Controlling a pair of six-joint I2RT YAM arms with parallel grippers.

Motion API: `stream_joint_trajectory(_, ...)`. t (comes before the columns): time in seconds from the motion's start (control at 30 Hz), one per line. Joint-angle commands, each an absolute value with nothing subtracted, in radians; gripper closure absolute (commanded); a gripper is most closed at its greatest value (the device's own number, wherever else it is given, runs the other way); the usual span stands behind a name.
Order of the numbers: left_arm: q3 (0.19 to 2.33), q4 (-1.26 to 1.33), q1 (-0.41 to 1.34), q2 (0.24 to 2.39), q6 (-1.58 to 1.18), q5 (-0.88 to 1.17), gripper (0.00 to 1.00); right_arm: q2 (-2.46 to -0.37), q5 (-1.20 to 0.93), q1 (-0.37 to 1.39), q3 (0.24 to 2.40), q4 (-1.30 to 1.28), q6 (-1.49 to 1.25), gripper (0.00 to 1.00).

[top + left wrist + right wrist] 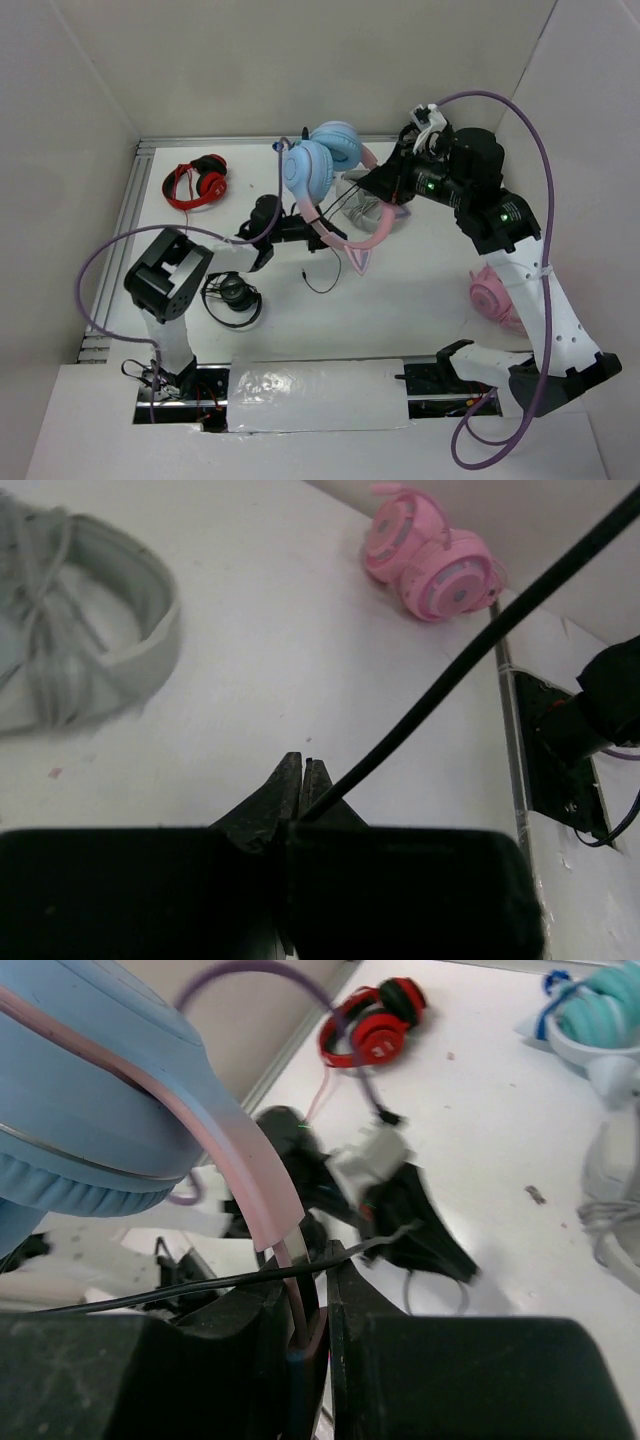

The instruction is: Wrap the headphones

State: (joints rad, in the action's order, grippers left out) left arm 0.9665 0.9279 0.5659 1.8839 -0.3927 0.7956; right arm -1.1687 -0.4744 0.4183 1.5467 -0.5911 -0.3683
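My left gripper should move toward the black headphones next and let go of the cable [180,1285], because there is clear tabletop beside them, back and to the gripper's left in the top view.
The headphones [318,165] hang in the air at the back middle, light blue ear cups [80,1110] up and pink headband [250,1175] curving down toward the table. My right gripper [325,1270] is shut on the headband's end just below one cup; from above it [372,183] is right of the cups. The thin black cable [180,1285] crosses its fingertips. My left gripper [302,772] is shut on the cable [450,665], which runs taut up and to the right. Seen from above, this gripper [312,227] sits beside the lower headband.
Red headphones [197,182] lie at the back left and black ones [232,297] by the left arm's base. All-pink headphones [495,295] rest near the right arm. Grey-white headphones [110,640] lie under the lifted pair. Teal-and-white headphones [600,1015] lie farther off.
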Motion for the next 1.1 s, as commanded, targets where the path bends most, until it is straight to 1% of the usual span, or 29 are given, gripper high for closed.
stream_joint_trajectory(0.0, 0.862, 0.922, 0.502, 1.743, -0.428, 0.660, 1.00, -1.100, -0.433, 0.365, 1.510, -0.525, -0.376, 1.00)
stream_joint_trajectory(0.07, 0.799, 0.858, 0.477, 1.651, -0.411, 0.614, 1.00, -1.078, -0.425, 0.316, 1.453, -0.514, -0.376, 1.00)
stream_joint_trajectory(0.1, 0.775, 0.768, 0.476, 1.619, -0.394, 0.585, 1.00, -1.072, -0.417, 0.302, 1.430, -0.512, -0.374, 1.00)
stream_joint_trajectory(0.13, 0.767, 0.718, 0.482, 1.553, -0.384, 0.505, 1.00, -1.065, -0.372, 0.282, 1.421, -0.514, -0.368, 1.00)
stream_joint_trajectory(0.2, 0.756, 0.620, 0.506, 1.502, -0.356, 0.402, 1.00, -1.061, -0.292, 0.270, 1.392, -0.529, -0.336, 1.00)
stream_joint_trajectory(0.23, 0.762, 0.510, 0.512, 1.461, -0.351, 0.309, 1.00, -1.062, -0.220, 0.250, 1.382, -0.537, -0.331, 1.00)
stream_joint_trajectory(0.3, 0.767, 0.404, 0.529, 1.419, -0.347, 0.241, 1.00, -1.063, -0.189, 0.227, 1.339, -0.537, -0.319, 1.00)
stream_joint_trajectory(0.4, 0.738, 0.292, 0.529, 1.312, -0.362, 0.193, 1.00, -1.057, -0.178, 0.192, 1.304, -0.505, -0.324, 1.00)
stream_joint_trajectory(0.53, 0.739, 0.126, 0.537, 1.174, -0.379, 0.193, 1.00, -1.091, -0.057, 0.186, 1.324, -0.538, -0.327, 1.00)
stream_joint_trajectory(0.6, 0.758, 0.082, 0.546, 1.129, -0.377, 0.173, 1.00, -1.117, -0.038, 0.184, 1.328, -0.543, -0.325, 1.00)
stream_joint_trajectory(0.7, 0.778, 0.008, 0.571, 1.108, -0.379, 0.146, 1.00, -1.152, -0.003, 0.204, 1.324, -0.535, -0.327, 1.00)
stream_joint_trajectory(0.73, 0.785, 0.005, 0.572, 1.101, -0.383, 0.144, 1.00, -1.158, 0.035, 0.216, 1.321, -0.532, -0.319, 1.00)
stream_joint_trajectory(0.77, 0.807, -0.065, 0.574, 1.098, -0.388, 0.141, 1.00, -1.181, 0.102, 0.250, 1.321, -0.529, -0.313, 1.00)
stream_joint_trajectory(0.83, 0.830, -0.112, 0.578, 1.097, -0.397, 0.109, 1.00, -1.206, 0.187, 0.285, 1.327, -0.535, -0.290, 1.00)
stream_joint_trajectory(0.87, 0.848, -0.148, 0.580, 1.094, -0.400, 0.094, 1.00, -1.219, 0.265, 0.302, 1.330, -0.537, -0.287, 1.00)
stream_joint_trajectory(0.93, 0.871, -0.189, 0.583, 1.089, -0.403, 0.051, 1.00, -1.253, 0.326, 0.354, 1.330, -0.528, -0.262, 1.00)
stream_joint_trajectory(1.07, 0.913, -0.241, 0.592, 1.075, -0.374, 0.028, 1.00, -1.313, 0.452, 0.442, 1.333, -0.499, -0.218, 1.00)
